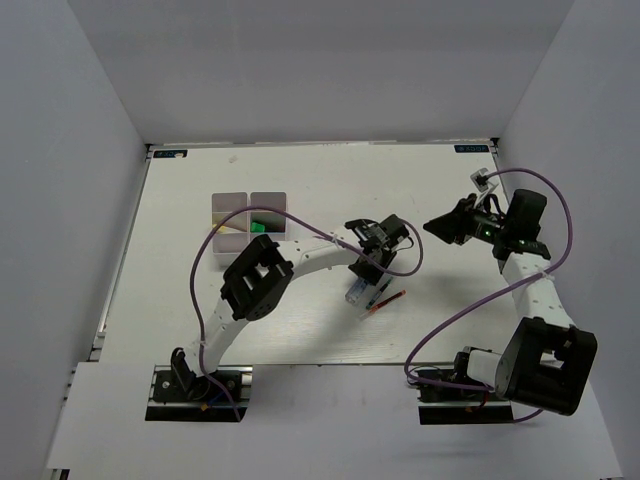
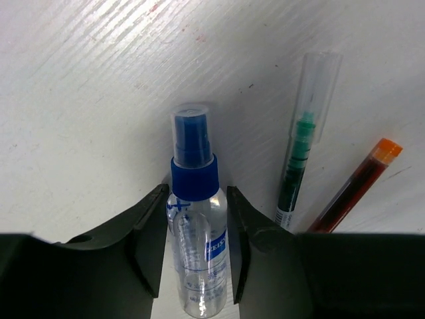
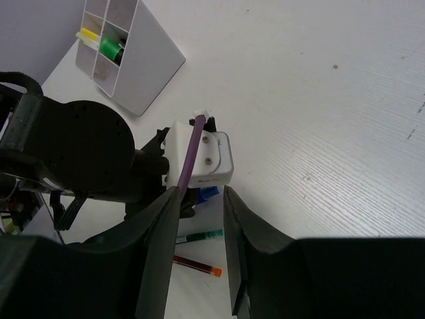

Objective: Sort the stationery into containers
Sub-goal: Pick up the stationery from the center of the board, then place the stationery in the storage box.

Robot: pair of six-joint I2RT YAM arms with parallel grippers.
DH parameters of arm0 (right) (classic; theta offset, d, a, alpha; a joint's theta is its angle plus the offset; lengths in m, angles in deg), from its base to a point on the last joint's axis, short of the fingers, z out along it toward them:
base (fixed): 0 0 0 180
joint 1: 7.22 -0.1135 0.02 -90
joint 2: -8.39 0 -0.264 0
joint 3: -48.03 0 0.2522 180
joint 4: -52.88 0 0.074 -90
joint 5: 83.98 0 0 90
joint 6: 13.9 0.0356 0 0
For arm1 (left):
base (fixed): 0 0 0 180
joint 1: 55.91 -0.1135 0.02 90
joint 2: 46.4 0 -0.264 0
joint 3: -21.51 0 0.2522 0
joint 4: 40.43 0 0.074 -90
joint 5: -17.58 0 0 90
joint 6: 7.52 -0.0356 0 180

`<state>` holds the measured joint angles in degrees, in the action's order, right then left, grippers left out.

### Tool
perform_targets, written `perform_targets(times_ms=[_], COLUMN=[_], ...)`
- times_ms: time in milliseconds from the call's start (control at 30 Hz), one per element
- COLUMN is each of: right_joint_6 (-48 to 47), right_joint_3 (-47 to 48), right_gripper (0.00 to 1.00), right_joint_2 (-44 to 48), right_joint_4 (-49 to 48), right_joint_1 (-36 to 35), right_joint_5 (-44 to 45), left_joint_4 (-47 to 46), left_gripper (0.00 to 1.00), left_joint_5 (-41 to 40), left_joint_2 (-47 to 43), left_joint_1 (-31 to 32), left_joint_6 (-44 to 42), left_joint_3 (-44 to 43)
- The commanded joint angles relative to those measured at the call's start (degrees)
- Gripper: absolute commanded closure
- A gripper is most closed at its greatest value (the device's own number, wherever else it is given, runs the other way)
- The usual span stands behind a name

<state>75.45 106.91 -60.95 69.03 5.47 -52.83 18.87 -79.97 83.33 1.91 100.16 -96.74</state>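
Observation:
My left gripper next lifts the bottle leftward in the top view to the tray [image 1: 268, 200], releasing it in its empty near section by the yellow-ended item.
A clear tube with a blue cap [image 2: 196, 219] lies on the table between my left gripper's fingers [image 2: 149, 246], which press on both of its sides. From above, the left gripper [image 1: 358, 285] is low at mid-table over the tube [image 1: 354, 293]. A green-inked pen [image 2: 299, 159] and a red pen with an orange end [image 2: 358, 183] lie just right of it. The white divided tray [image 1: 268, 200] stands at the back left and holds a green highlighter [image 1: 258, 226] and a yellow-ended item [image 1: 226, 230]. My right gripper [image 1: 440, 226] is open and empty, held above the table.
In the right wrist view the left arm's wrist and white camera block [image 3: 202, 156] sit in front of the right gripper [image 3: 199, 252], with the tray [image 3: 156, 63] beyond. Purple cables [image 1: 205, 260] loop from both arms. Walls enclose the table.

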Motion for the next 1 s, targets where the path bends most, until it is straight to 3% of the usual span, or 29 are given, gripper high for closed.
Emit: perform_targets(times_ms=[0, 133, 200, 367, 600, 700, 767, 967], right_joint_6=[-0.9, -1.2, -1.9, -1.7, -1.7, -2.8, -3.4, -3.8], right_joint_3=[-0.6, -1.1, -1.2, -1.6, -1.9, -2.3, -2.5, -2.8], right_gripper=[0.61, 0.58, 0.49, 0.1, 0.1, 0.1, 0.1, 0.1], right_joint_2=[2.0, 2.5, 3.2, 4.3, 2.7, 2.4, 2.3, 2.1], right_joint_4=[-1.8, -1.7, -1.3, -1.6, -4.2, -4.1, -4.0, -4.4], right_joint_1=[0.7, 1.0, 1.4, 2.8, 3.6, 3.4, 3.3, 3.0], right_joint_5=[-2.7, -4.0, -4.5, -7.2, -10.8, -11.9, -12.4, -13.9], left_joint_4=[2.8, 2.1, -0.4, -10.8, -21.8, -24.3, -26.0, -24.6], left_gripper=[0.64, 0.87, 0.95, 1.0, 1.0, 1.0, 1.0, 1.0], left_joint_5=[2.3, 2.3, 0.3, -3.7, -13.1, -21.3, -29.1, -55.0], left_joint_2=[1.3, -1.1, -4.0, -19.2, -37.0, -47.0, -54.7, -66.9], left_joint_1=[-0.4, -0.4, -0.4, -1.6, -3.9, -5.4, -6.2, -9.3], left_joint_6=[0.1, 1.2, 1.9, 5.9, 12.6, 15.2, 18.2, 31.0], left_joint_3=[-0.8, 0.8, 4.4, 17.2, 34.9, 40.6, 45.4, 53.8])
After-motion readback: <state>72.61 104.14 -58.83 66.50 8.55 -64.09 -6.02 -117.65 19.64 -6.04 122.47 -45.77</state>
